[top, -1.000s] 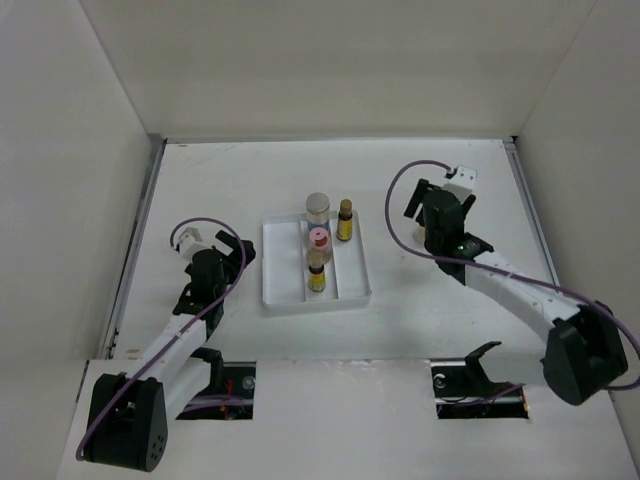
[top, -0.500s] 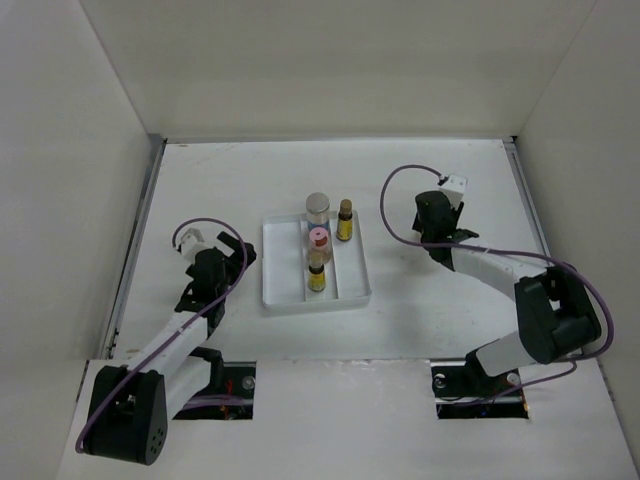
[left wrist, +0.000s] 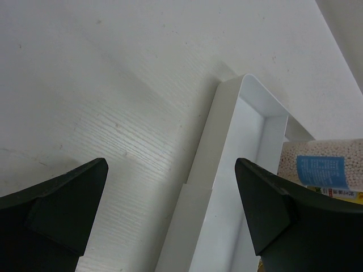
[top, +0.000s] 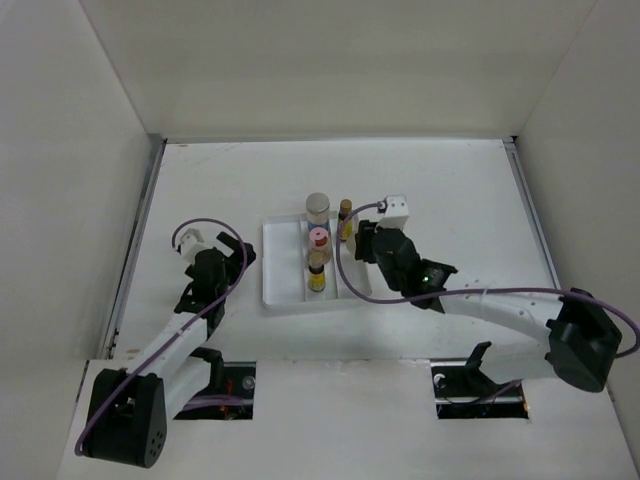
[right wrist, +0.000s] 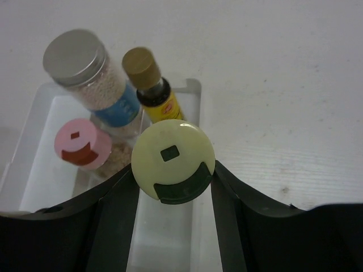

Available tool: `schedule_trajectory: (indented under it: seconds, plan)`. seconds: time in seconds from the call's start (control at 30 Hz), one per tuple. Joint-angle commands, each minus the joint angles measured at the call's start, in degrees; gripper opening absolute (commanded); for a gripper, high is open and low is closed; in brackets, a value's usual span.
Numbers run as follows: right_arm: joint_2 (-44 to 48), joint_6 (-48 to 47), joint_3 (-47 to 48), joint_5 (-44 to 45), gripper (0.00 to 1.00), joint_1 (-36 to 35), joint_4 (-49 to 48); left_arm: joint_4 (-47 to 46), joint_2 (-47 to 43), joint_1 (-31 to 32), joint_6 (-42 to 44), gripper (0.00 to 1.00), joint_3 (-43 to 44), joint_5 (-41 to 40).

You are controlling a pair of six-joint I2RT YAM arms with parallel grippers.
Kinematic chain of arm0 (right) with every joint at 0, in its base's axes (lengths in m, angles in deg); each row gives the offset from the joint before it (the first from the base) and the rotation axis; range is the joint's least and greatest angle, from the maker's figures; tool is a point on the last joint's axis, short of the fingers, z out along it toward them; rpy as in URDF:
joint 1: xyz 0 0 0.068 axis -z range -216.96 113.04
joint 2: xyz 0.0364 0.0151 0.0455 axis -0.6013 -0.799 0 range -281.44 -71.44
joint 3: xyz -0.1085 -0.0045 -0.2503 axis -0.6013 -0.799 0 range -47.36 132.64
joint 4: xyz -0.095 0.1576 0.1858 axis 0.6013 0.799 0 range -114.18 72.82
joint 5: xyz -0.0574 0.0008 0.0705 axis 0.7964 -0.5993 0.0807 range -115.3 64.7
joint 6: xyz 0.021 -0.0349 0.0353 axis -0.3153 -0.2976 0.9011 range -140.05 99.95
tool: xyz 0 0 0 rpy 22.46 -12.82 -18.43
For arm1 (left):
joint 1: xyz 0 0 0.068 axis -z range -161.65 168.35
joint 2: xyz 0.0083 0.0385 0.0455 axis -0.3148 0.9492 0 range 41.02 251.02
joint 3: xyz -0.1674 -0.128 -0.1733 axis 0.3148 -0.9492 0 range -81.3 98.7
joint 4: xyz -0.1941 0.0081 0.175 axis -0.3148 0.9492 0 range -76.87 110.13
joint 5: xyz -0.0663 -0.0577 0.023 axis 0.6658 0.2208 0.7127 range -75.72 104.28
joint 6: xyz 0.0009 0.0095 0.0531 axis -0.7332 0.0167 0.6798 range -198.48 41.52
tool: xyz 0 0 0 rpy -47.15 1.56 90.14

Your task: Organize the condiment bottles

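Note:
The bare bottom of the tray's section lies below my right gripper, clear of other bottles. I need to move the gripper down, slightly left in the top view, and release the cream-capped bottle there.
My right gripper (right wrist: 173, 181) is shut on the cream-capped bottle (right wrist: 173, 161) and holds it above the right compartment of the white tray (right wrist: 34, 170). Behind it stand the grey-lidded jar with a blue label (right wrist: 76, 56), the pink-capped bottle (right wrist: 82, 144) and a slim yellow dark-capped bottle (right wrist: 147, 73). In the top view the jar (top: 318, 206), the pink-capped bottle (top: 319, 238) and a second slim yellow bottle (top: 317, 270) stand in the middle compartment. The right gripper (top: 362, 245) hides the cream-capped bottle there. My left gripper (top: 237, 248) is open and empty beside the tray's left rim (left wrist: 227, 141).
The tray's left compartment (top: 283, 285) holds nothing. White walls enclose the table at the left, back and right. The right arm's purple cable (top: 345, 265) loops over the tray's right side.
My right gripper has swung from the back right of the table leftward to the tray's right compartment. The left arm has not moved.

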State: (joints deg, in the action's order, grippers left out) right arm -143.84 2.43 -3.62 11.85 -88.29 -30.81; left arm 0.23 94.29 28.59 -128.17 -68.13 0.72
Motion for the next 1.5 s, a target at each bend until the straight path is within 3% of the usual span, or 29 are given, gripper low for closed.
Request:
schedule_trajectory:
  seconds: [0.0,0.33,0.5,0.7,0.93,1.07,1.1,1.13,1.2,1.27,1.3,1.4,1.47]
  plan:
    - [-3.88,0.81,2.83,-0.76,0.42,-2.23,-2.77,-0.28,-2.38,-0.18,0.82,1.00,2.30,-0.59]
    - [-10.12,3.97,0.90,-2.52,0.45,-5.49,-3.21,0.69,-3.36,-1.14,0.91,1.00,1.68,-0.94]
    - [-10.57,3.54,1.78,-0.59,0.75,-5.40,-3.74,1.13,-2.82,-0.88,0.92,1.00,2.21,-0.94]
    - [1.10,1.61,0.21,-0.32,0.98,-4.96,-3.74,2.80,-3.27,-1.23,1.00,1.00,3.35,-0.85]
    - [13.94,5.19,-10.07,-1.37,1.00,8.72,-5.50,0.79,0.51,-0.18,0.39,1.00,4.06,0.11]
    - [16.24,8.72,-14.56,-6.45,1.00,17.52,-7.51,-0.01,1.04,0.09,0.47,1.00,4.06,0.64]
    - [16.24,9.16,-15.52,-8.30,1.00,19.54,-8.21,-0.27,1.04,0.09,0.30,1.00,3.97,0.64]
    - [15.98,9.60,-16.32,-10.32,0.89,21.04,-8.74,-0.71,1.21,0.09,0.12,1.00,3.97,0.90]
    - [15.01,10.65,-17.37,-13.40,0.56,23.59,-9.62,-0.45,1.39,0.09,0.03,1.00,4.23,1.17]
    - [14.05,11.53,-17.91,-14.55,0.34,24.66,-10.06,-1.07,1.39,0.17,0.04,1.00,3.71,1.26]
    - [13.87,11.71,-17.91,-14.38,0.27,24.57,-9.80,-1.50,1.48,0.17,-0.05,1.00,3.36,1.26]
    - [13.78,10.92,-17.47,-14.29,0.28,24.48,-9.45,-1.33,1.48,0.35,0.12,1.00,3.70,2.31]
    - [13.95,9.96,-16.77,-14.12,0.39,23.96,-9.45,-1.33,1.13,0.44,0.91,1.00,3.62,1.88]
